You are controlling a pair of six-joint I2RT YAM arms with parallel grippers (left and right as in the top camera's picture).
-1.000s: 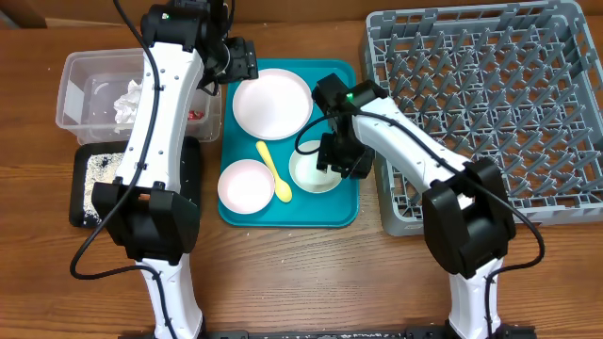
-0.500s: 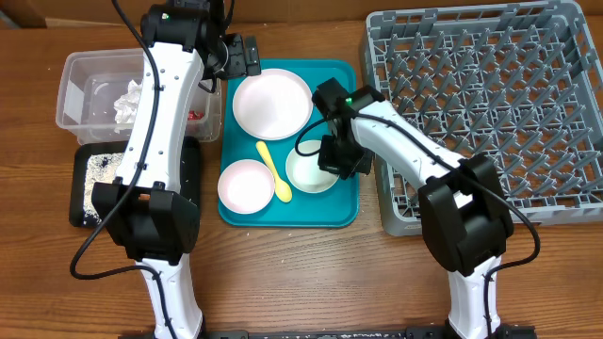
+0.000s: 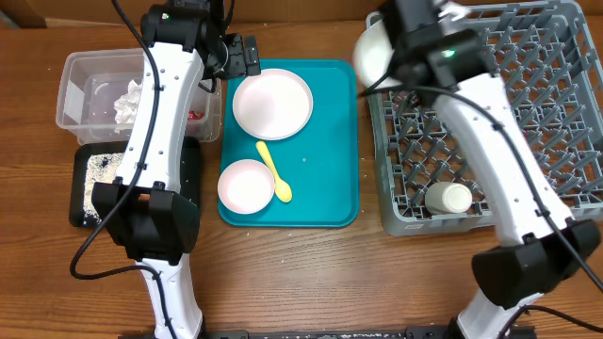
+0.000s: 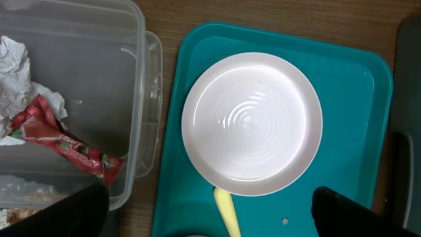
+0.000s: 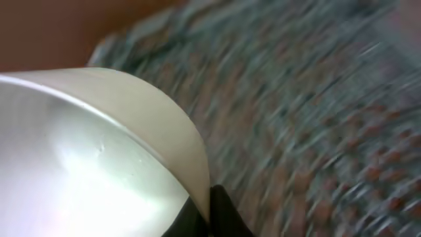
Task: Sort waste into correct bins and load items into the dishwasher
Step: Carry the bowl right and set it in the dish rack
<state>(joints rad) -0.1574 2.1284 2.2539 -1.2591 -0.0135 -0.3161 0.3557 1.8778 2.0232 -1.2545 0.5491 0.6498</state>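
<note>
The right gripper turns and lowers the white bowl onto the rack's side by the teal tray [image 3: 413, 121] next, since that side still has free room beyond the white cup.
My right gripper [image 5: 209, 214] is shut on the rim of a white bowl [image 5: 85, 164]. It holds that bowl [image 3: 369, 52] high over the far left corner of the grey dishwasher rack [image 3: 528, 113], which is blurred in the right wrist view. A white cup [image 3: 448, 198] lies in the rack's near left part. My left gripper [image 4: 207, 220] hangs open and empty above the teal tray [image 4: 348, 99], just near the pale plate [image 4: 252, 123] [image 3: 272, 104]. The yellow spoon [image 3: 274, 171] and a second bowl [image 3: 246, 185] lie on the tray.
The clear tub [image 3: 80, 71] at the far left holds a crumpled napkin [image 3: 127, 99] and a red wrapper [image 4: 66, 145]. In front of it sits the black tray [image 3: 184, 160] with rice grains [image 3: 94, 179]. A crumb [image 4: 284, 221] lies on the teal tray.
The right gripper closed on the bowl's rim, lifted it off the teal tray and carried it up and back over the rack's far left corner. The left arm barely moved.
</note>
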